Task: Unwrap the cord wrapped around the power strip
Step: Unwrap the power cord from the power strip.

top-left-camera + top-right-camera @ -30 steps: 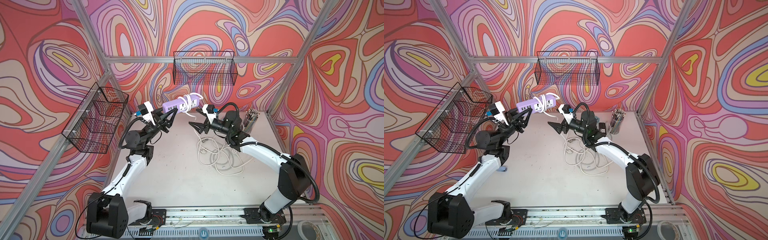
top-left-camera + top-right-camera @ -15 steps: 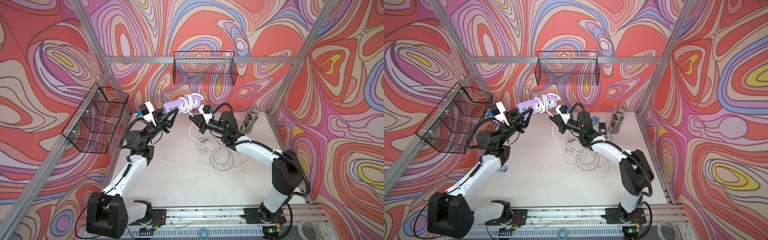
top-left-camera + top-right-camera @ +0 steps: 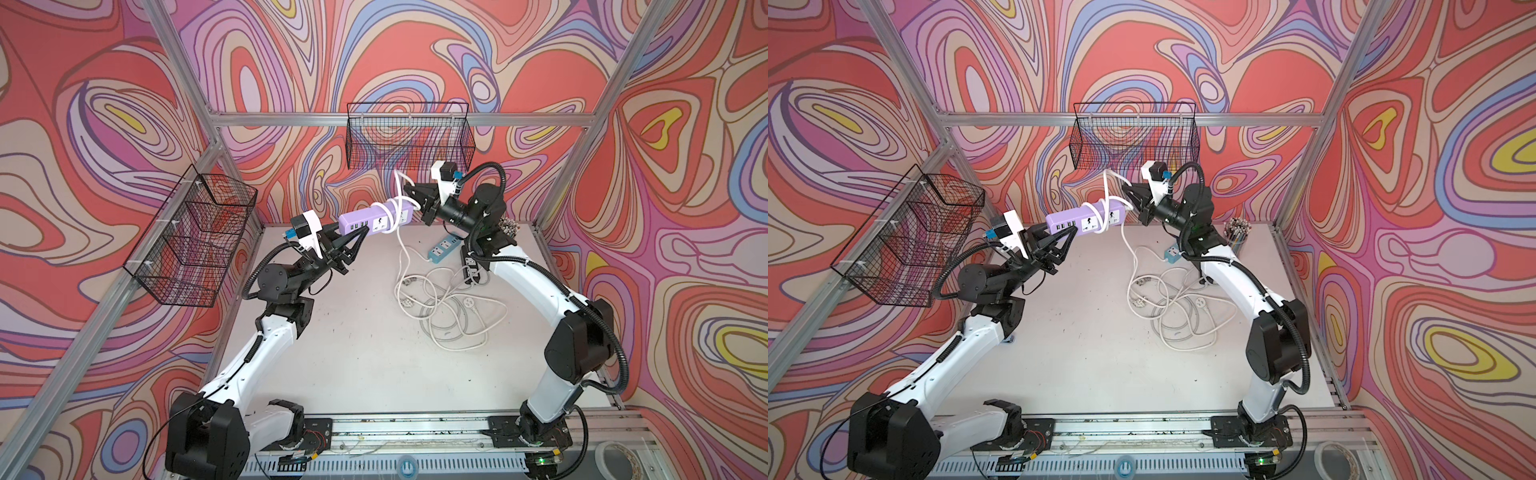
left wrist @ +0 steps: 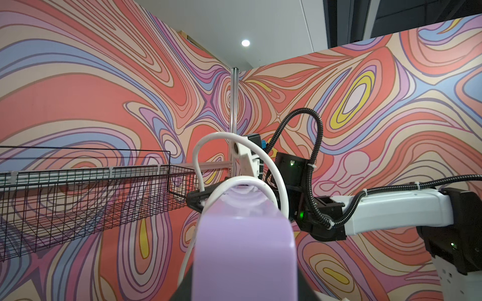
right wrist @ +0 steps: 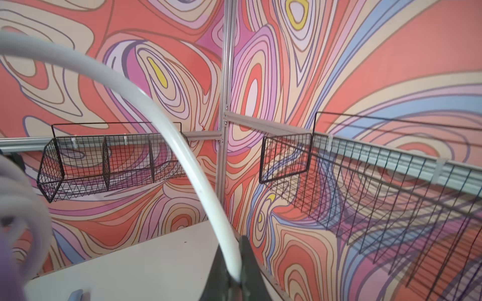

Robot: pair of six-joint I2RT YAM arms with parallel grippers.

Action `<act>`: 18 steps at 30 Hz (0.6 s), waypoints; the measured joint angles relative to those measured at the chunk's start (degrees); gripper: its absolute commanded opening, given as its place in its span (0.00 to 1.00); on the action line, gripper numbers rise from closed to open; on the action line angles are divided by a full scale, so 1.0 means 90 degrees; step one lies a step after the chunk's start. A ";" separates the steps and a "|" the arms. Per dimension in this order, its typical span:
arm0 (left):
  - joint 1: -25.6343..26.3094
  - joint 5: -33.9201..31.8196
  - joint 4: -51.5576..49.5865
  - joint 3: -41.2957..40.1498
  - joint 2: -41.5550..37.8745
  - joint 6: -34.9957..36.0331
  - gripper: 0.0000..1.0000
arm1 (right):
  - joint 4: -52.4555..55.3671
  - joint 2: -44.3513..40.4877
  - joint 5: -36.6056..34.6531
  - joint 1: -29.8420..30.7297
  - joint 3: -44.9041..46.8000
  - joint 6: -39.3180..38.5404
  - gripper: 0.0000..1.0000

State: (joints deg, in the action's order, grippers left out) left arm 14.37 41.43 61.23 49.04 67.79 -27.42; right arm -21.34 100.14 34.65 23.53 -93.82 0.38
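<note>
My right gripper is above the tangled cords and next needs to move down and back toward them and let go of the loop of cord, because cord still winds round the power strip.
A purple power strip (image 3: 365, 220) (image 3: 1075, 222) hangs in the air above the back of the table. My left gripper (image 3: 362, 235) (image 3: 1072, 236) is shut on its left end, and in the left wrist view the strip (image 4: 245, 255) fills the space between the fingers (image 4: 182, 289). A white cord (image 3: 400, 183) (image 3: 1108, 178) is wound round the strip's right part and loops up above it. My right gripper (image 3: 409, 191) (image 3: 1124, 189) is shut on that loop, and the cord (image 5: 182, 146) shows pinched in it (image 5: 233, 250). From the strip the cord drops to the table.
Loose white and grey cords (image 3: 444, 307) lie tangled on the right of the table, beside a blue power strip (image 3: 444, 249) and a black one (image 3: 471, 266). A cup of pencils (image 3: 1237, 232) stands at the back right. Wire baskets hang on the back wall (image 3: 409, 141) and the left wall (image 3: 191, 245).
My right gripper was open below the strip's right end; it has risen above that end and shut on the cord loop. The left gripper and the strip have barely moved.
</note>
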 measured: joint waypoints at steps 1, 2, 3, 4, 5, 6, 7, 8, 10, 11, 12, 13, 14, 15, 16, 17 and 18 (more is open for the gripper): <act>0.0019 -0.0019 -0.0049 -0.0010 0.0000 0.0053 0.00 | 0.0080 -0.0085 0.0017 -0.0010 -0.0010 -0.0024 0.00; 0.0027 -0.0041 -0.0092 -0.0012 -0.0002 0.0097 0.00 | 0.0202 -0.0189 0.0034 -0.0019 -0.0007 -0.0056 0.00; 0.0032 -0.0073 -0.0148 -0.0019 -0.0007 0.0148 0.00 | 0.0308 -0.0306 0.0036 -0.0029 0.0012 -0.0085 0.00; 0.0032 -0.0107 -0.0211 -0.0036 -0.0022 0.0211 0.00 | 0.0389 -0.0474 0.0044 -0.0041 0.0080 -0.0104 0.00; 0.0032 -0.0131 -0.0265 -0.0053 -0.0036 0.0270 0.00 | 0.0469 -0.0644 0.0051 -0.0044 0.0177 -0.0129 0.00; 0.0032 -0.0168 -0.0328 -0.0070 -0.0061 0.0333 0.00 | 0.0546 -0.0857 0.0070 -0.0053 0.0316 -0.0153 0.00; 0.0032 -0.0204 -0.0389 -0.0083 -0.0087 0.0396 0.00 | 0.0627 -0.1120 0.0090 -0.0066 0.0491 -0.0170 0.00; 0.0032 -0.0240 -0.0449 -0.0087 -0.0112 0.0449 0.00 | 0.0680 -0.1336 0.0107 -0.0066 0.0646 -0.0185 0.00; 0.0032 -0.0313 -0.0554 -0.0092 -0.0182 0.0573 0.00 | 0.0835 -0.1848 0.0153 -0.0070 0.1015 -0.0216 0.00; 0.0032 -0.0342 -0.0605 -0.0092 -0.0214 0.0629 0.00 | 0.0899 -0.2045 0.0170 -0.0070 0.1163 -0.0233 0.00; 0.0032 -0.0367 -0.0648 -0.0092 -0.0253 0.0695 0.00 | 0.0986 -0.2273 0.0197 -0.0070 0.1358 -0.0253 0.00; 0.0032 -0.0398 -0.0682 -0.0092 -0.0287 0.0746 0.00 | 0.1054 -0.2441 0.0221 -0.0070 0.1508 -0.0255 0.00; 0.0029 -0.0425 -0.0724 -0.0092 -0.0328 0.0804 0.00 | 0.1127 -0.2601 0.0255 -0.0070 0.1676 -0.0262 0.00; 0.0029 -0.0457 -0.0765 -0.0092 -0.0369 0.0865 0.00 | 0.1207 -0.2749 0.0287 -0.0070 0.1858 -0.0260 0.00; 0.0029 -0.0486 -0.0809 -0.0092 -0.0408 0.0913 0.00 | 0.1290 -0.2858 0.0328 -0.0070 0.2023 -0.0250 0.00; 0.0027 -0.0500 -0.0835 -0.0092 -0.0437 0.0940 0.00 | 0.1348 -0.2936 0.0379 -0.0070 0.2174 -0.0243 0.00; 0.0017 -0.0517 -0.0860 -0.0092 -0.0461 0.0979 0.00 | 0.1426 -0.3009 0.0442 -0.0070 0.2351 -0.0223 0.00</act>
State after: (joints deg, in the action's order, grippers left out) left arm 14.52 36.77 53.49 48.21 63.64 -18.61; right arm -8.51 73.06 38.63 22.90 -72.66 -1.63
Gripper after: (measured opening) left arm 0.333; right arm 0.059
